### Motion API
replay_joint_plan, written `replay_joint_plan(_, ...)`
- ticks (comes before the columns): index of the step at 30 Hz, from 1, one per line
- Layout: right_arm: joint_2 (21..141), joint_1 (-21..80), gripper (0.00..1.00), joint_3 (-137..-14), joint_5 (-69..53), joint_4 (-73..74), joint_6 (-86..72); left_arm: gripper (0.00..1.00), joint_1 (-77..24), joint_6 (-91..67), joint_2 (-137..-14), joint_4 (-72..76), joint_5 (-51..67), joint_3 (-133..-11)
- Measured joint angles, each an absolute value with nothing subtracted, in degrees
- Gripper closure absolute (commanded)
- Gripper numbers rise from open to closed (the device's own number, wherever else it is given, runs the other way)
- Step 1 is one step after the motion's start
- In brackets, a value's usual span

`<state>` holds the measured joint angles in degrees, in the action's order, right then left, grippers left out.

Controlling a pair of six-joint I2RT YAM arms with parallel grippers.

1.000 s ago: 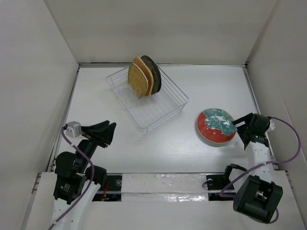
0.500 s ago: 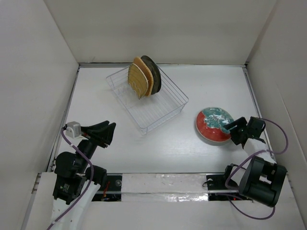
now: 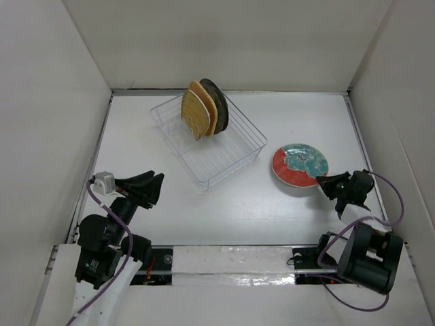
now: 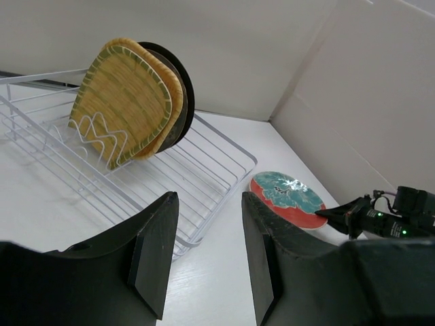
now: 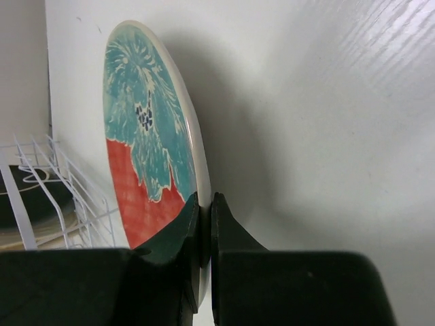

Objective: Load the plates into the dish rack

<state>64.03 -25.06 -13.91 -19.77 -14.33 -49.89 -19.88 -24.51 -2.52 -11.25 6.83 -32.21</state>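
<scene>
I will move my right gripper up, outward and left in the top view, then down beside the yellow ribbed plate, as those dish rack wires are bare.
The red-rimmed teal plate is held tilted just above the white table right of the dish rack. My right gripper is shut on its near right rim; in the right wrist view the fingers pinch the pale edge of the plate at the gripper. Three plates stand on edge at the rack's far end: a yellow ribbed one, an orange one and a dark one. My left gripper hovers open and empty near the rack's left front, seen in its own view.
White walls close in the table on the left, far and right sides. The rack's near half holds only bare wire prongs. The right arm's cable loops beside the right wall.
My right gripper has shut on the teal plate's rim and swung lower. The plate has shifted a little up and left. The left arm has not moved.
</scene>
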Motion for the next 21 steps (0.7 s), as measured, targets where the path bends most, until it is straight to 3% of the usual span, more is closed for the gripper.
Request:
replay_joint_plan(6,48.7,-25.4,1.0,-15.2,-13.6,-4.9,-49.4,0.61,-19.9,-24.5,-3.8,-11.5,6.3,-32.2)
replay_joint_plan(13,47.1,-22.7,1.0,-28.7,-11.6,-0.4,-49.2,0.61,-19.9,-24.6,-5.6,-11.8,5.5,-32.2)
replay_joint_plan(16,48.7,-14.8,1.0,-37.2,-8.8,-0.7,-47.5,0.61,-19.9,-24.7,-6.8,-11.9,5.5,-32.2)
replay_joint_plan(21,59.5,8.9,1.0,-56.3,-1.5,-0.5,-38.9,0.61,-19.9,-24.7,-8.3,-11.9,5.3,-32.2)
